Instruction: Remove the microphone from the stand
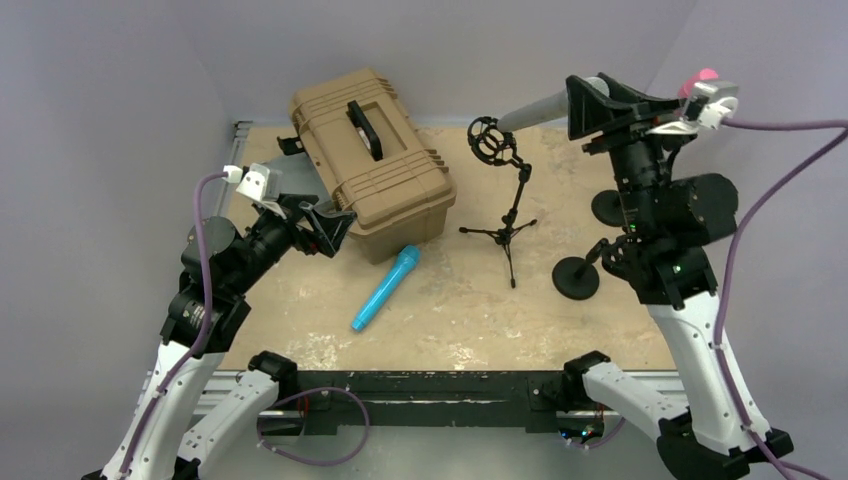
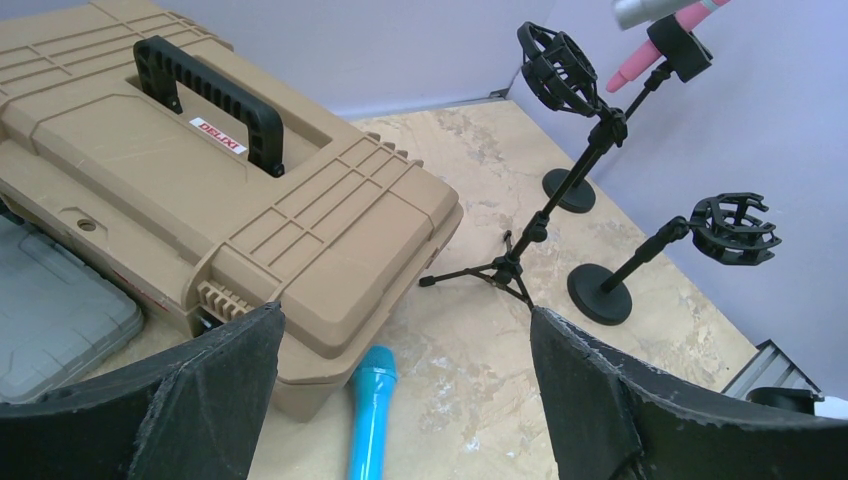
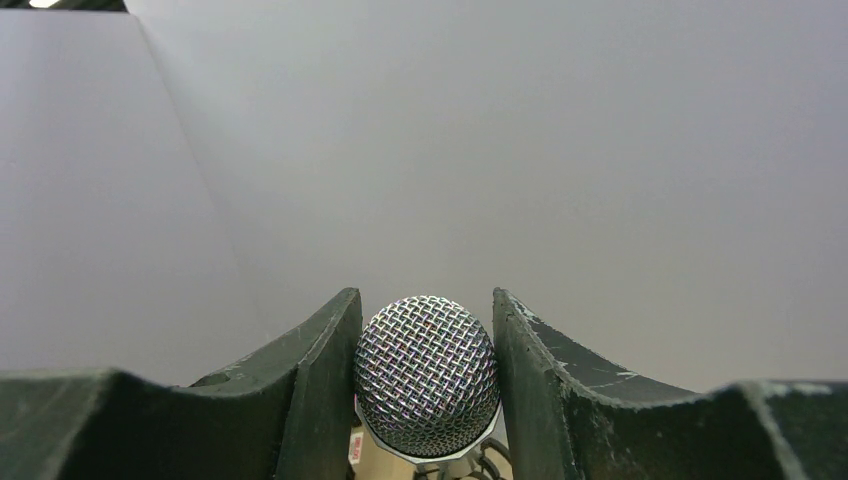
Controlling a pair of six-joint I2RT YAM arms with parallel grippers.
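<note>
My right gripper will swing back and down to the tabletop (image 1: 398, 302) beside the blue microphone and release the silver microphone (image 1: 535, 110) there, because that spot is clear.
My right gripper (image 1: 578, 103) is raised at the back right and shut on the mesh head of a silver microphone (image 1: 535, 110). In the right wrist view the head (image 3: 427, 375) sits tight between both fingers, with my gripper (image 3: 427, 335) around it. The microphone's tail points down-left, close to the black shock mount (image 1: 488, 140) of the tripod stand (image 1: 512, 215). In the left wrist view that mount (image 2: 555, 62) looks empty and the silver microphone (image 2: 645, 10) is up and to its right. My left gripper (image 1: 335, 228) is open and empty beside the tan case, as the left wrist view (image 2: 405, 320) shows.
A tan tool case (image 1: 375, 160) stands at the back left. A blue microphone (image 1: 385, 288) lies on the table in front of it. Two round-base stands (image 1: 577, 277) are under my right arm; one holds a pink microphone (image 2: 660, 45), the other has an empty shock mount (image 2: 735, 228).
</note>
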